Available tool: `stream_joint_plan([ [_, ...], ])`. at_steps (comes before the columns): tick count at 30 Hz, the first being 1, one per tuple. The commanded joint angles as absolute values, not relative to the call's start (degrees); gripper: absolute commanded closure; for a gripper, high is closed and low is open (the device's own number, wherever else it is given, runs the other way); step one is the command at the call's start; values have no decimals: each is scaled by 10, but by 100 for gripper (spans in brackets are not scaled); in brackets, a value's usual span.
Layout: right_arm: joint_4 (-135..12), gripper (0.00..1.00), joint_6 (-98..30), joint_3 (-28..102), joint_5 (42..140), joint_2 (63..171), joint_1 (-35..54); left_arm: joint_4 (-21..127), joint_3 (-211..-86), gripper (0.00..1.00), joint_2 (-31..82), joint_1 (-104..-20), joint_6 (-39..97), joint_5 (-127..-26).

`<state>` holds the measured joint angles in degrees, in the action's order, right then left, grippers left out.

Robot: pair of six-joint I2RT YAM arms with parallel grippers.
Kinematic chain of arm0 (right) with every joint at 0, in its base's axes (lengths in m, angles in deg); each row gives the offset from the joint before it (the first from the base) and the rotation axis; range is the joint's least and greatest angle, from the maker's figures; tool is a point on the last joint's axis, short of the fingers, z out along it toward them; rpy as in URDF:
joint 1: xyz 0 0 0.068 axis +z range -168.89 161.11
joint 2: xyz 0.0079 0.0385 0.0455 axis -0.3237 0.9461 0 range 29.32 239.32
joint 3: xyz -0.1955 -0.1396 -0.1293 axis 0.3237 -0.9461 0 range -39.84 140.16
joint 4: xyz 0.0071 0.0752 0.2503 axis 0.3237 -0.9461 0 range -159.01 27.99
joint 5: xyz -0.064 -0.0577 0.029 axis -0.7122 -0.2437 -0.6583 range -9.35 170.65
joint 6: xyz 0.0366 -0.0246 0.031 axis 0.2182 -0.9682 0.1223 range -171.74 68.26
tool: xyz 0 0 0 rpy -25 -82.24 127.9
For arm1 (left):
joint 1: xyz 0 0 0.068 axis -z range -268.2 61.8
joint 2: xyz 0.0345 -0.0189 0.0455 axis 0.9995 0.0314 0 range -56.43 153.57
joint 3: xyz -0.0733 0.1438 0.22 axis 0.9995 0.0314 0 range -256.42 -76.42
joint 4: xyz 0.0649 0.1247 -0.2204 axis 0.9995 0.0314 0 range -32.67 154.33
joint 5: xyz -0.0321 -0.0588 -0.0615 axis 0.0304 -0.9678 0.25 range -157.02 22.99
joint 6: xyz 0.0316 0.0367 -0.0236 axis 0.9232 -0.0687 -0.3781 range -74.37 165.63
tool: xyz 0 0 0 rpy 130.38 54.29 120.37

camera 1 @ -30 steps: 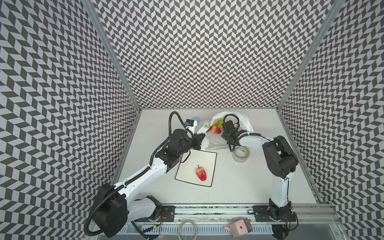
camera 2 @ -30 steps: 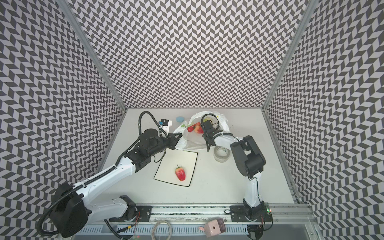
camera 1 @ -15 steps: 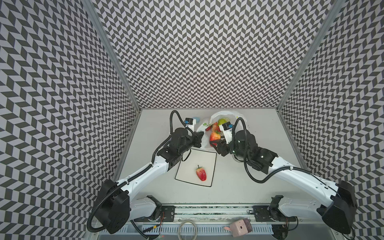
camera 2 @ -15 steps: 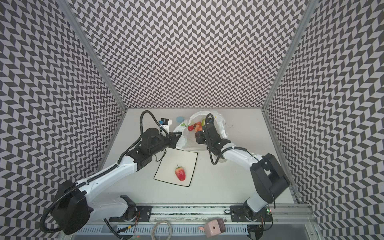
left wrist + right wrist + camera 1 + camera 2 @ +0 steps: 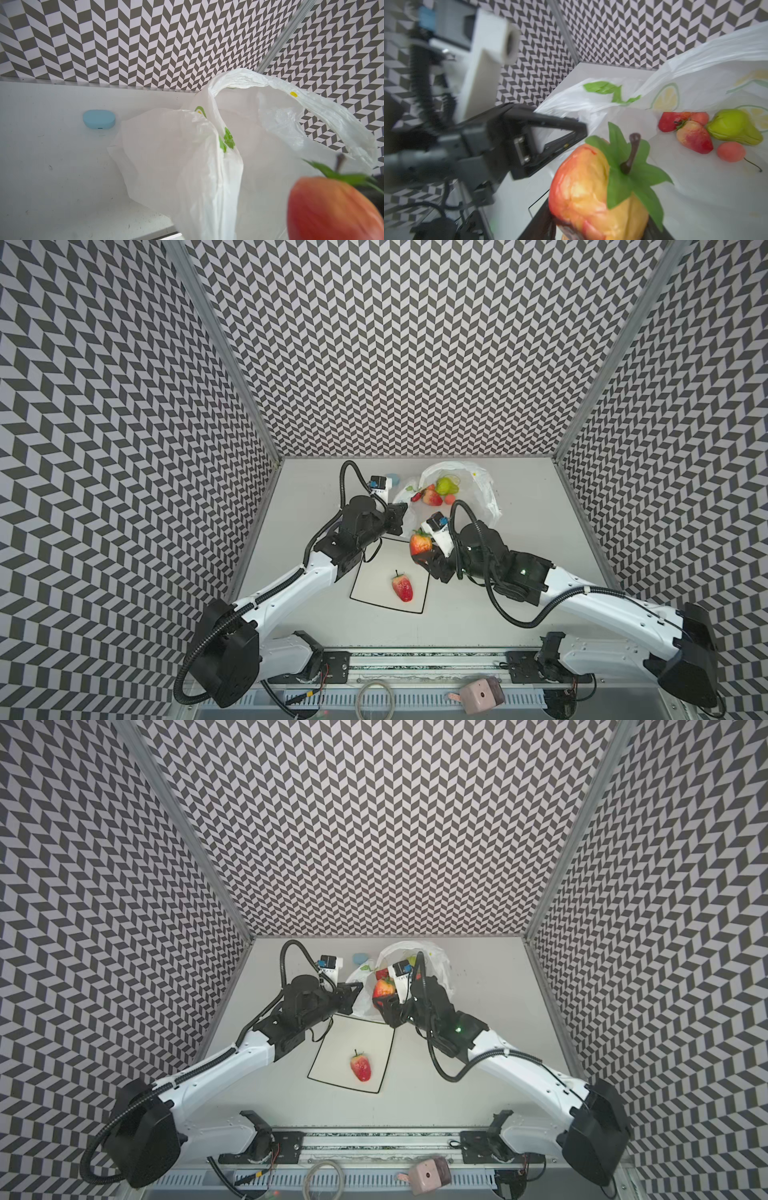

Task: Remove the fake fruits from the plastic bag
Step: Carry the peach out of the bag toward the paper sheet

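I should next move my right gripper back and down from the bag's opening to the paper sheet and release the red-orange peach on the bare spot beside the red fruit (image 5: pixel 402 588) already there.
The white plastic bag (image 5: pixel 484 493) lies at the back of the table with its mouth held up. My left gripper (image 5: pixel 400 516) is shut on the bag's near edge (image 5: pixel 550 116). Just in front of the bag's mouth and above the paper sheet's far corner, my right gripper (image 5: pixel 424 558) is shut on a red-orange peach (image 5: pixel 420 543) with a green top (image 5: pixel 629 174). Inside the bag lie a yellow-green pear (image 5: pixel 733 126), two red fruits and a small round pinkish fruit (image 5: pixel 730 151). A further red fruit lies on the white paper sheet.
A light-blue blob (image 5: pixel 392 480) sits near the back wall, left of the bag. The black-rimmed paper sheet lies between the two arms. On the front rail rest a pink object (image 5: pixel 480 695) and a cable loop (image 5: pixel 376 699). Patterned walls close in three sides.
My right gripper has come out of the bag with a peach in it, moving toward the front and the paper sheet. The left gripper has kept its hold on the bag's edge.
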<state>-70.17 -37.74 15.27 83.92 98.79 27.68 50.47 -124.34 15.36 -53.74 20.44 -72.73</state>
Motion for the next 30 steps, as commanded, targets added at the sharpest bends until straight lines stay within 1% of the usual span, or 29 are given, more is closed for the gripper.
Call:
stream_joint_plan([
  [1, -734, 70, -443, 132, 840, 959, 316, 494, -1264, 100, 152, -540, 206, -723],
  [5, -785, 70, -490, 120, 817, 960, 374, 495, -1263, 100, 149, -542, 209, -719],
  [10, -806, 69, -489, 80, 806, 967, 416, 499, -1262, 100, 143, -543, 215, -714],
  [14, -799, 68, -472, 74, 811, 1013, 420, 500, -1261, 100, 142, -543, 215, -714],
  [16, -811, 67, -461, 91, 813, 1052, 420, 503, -1262, 100, 140, -543, 216, -713],
  [19, -813, 67, -438, 109, 795, 1091, 419, 507, -1262, 100, 137, -543, 218, -707],
  [24, -812, 67, -415, 121, 733, 1136, 418, 507, -1263, 100, 136, -543, 218, -709],
  [30, -835, 67, -419, 160, 730, 1195, 418, 509, -1263, 100, 136, -543, 218, -708],
])
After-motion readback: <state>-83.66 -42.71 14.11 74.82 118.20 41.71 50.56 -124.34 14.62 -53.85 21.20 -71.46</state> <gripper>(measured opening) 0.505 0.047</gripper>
